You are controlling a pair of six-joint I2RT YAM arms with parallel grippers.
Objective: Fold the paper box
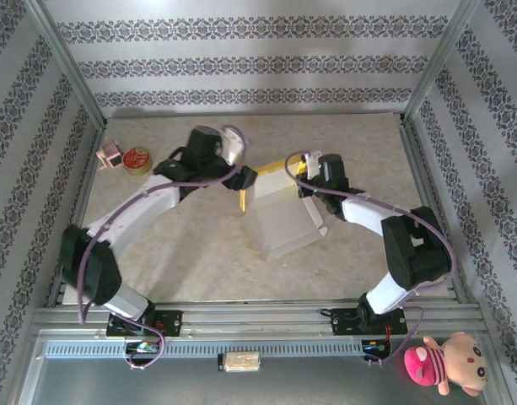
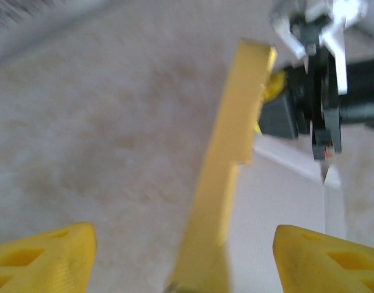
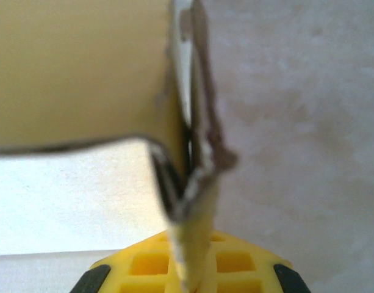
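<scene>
My right gripper turns and swings back toward the tabletop beside the yellow flap (image 1: 242,199) next to release the box's side. That spot lies across the box from the gripper.
The paper box (image 1: 279,221) lies mid-table, half raised, its white face up and a yellow flap (image 1: 242,199) at its left edge. My left gripper (image 1: 247,178) is at that flap. In the left wrist view the left gripper (image 2: 183,259) is open, its yellow fingertips (image 2: 46,256) far apart, and the upright yellow flap (image 2: 230,165) stands between them untouched. My right gripper (image 1: 303,187) holds the box's right side. In the right wrist view the right gripper (image 3: 196,271) is shut on the doubled cardboard edge (image 3: 196,183), with the yellow wall (image 3: 71,73) to the left of it.
A small round red tin (image 1: 137,159) and a pink object (image 1: 110,154) sit at the table's far left. A pink plush toy (image 1: 444,360) lies off the table at the near right. Metal frame rails (image 1: 418,181) border the tabletop.
</scene>
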